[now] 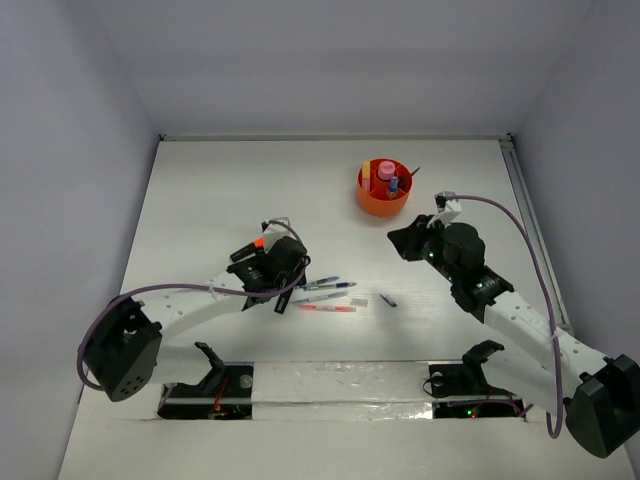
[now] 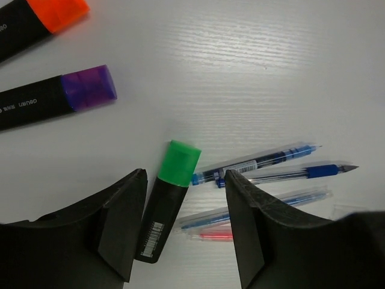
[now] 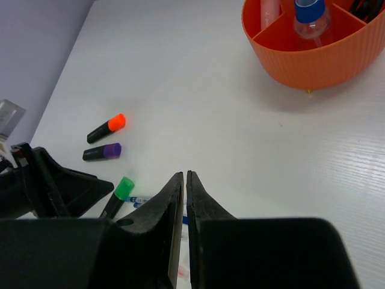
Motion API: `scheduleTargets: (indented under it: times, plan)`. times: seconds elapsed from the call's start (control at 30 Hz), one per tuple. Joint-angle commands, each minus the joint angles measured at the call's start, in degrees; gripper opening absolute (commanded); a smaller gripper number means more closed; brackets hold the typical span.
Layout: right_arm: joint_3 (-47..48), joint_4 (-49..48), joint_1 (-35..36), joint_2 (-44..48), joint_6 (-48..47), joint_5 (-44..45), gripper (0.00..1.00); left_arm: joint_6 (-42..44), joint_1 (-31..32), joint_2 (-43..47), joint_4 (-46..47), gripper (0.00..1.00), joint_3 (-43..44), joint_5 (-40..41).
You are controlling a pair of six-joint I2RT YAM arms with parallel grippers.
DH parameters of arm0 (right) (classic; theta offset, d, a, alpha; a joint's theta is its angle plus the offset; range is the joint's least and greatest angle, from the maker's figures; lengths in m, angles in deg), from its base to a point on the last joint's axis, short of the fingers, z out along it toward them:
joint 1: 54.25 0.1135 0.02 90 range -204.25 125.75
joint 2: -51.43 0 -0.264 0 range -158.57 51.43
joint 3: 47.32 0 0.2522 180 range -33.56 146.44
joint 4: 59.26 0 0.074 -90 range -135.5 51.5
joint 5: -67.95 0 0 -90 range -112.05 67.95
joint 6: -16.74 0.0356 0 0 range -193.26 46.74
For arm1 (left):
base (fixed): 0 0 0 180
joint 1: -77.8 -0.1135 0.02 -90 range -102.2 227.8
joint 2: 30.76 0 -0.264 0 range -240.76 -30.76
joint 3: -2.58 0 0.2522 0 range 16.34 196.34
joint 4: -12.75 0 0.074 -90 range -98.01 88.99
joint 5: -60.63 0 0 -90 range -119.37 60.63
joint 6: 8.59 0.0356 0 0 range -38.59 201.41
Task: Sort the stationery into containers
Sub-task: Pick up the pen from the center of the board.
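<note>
The black highlighter (image 2: 165, 205) is still below my open fingers. My left gripper should go down to its end with the green cap (image 2: 178, 164) and close around it there.
My left gripper (image 2: 183, 180) is open and hangs over a green-capped black highlighter (image 2: 165, 205) that lies between its jaws on the table. Purple (image 2: 54, 96) and orange (image 2: 36, 18) highlighters lie further off. Blue pens (image 2: 264, 165) and a red pen (image 2: 210, 235) lie to the right, partly under the right jaw. My right gripper (image 3: 184, 177) is shut and empty above the table. The orange tub (image 3: 313, 57) holds a blue-capped bottle (image 3: 311, 18); the top view shows a pink tube (image 1: 385, 169) in it.
A small dark blue scrap (image 1: 389, 300) and a pale scrap (image 1: 359, 301) lie right of the pens. Walls close in the table at left, back and right. Two black holders (image 1: 210, 365) (image 1: 478, 360) stand at the near edge.
</note>
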Motion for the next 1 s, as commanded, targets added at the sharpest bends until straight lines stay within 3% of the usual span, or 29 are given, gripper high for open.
scheduleTargets:
  times: [0.0, 0.43, 0.73, 0.97]
  plan:
    - [2.28, -1.14, 0.56, -0.03, -0.89, -1.05, 0.13, -0.29, -0.05, -3.50, -1.61, 0.51, 1.57, 0.75]
    - [2.46, -1.14, 0.56, -0.64, -0.89, -1.66, 0.13, 4.20, -0.05, -11.23, 2.62, 0.47, 3.42, 0.74]
    - [2.37, -1.14, 0.56, -0.64, -0.97, -1.49, 0.14, 5.43, -0.05, -14.40, 2.97, 0.38, 3.95, 2.68]
    - [2.37, -1.22, 0.56, -0.91, -0.97, -1.49, 0.14, 6.57, -0.05, -16.42, 2.97, 0.21, 4.65, 4.78]
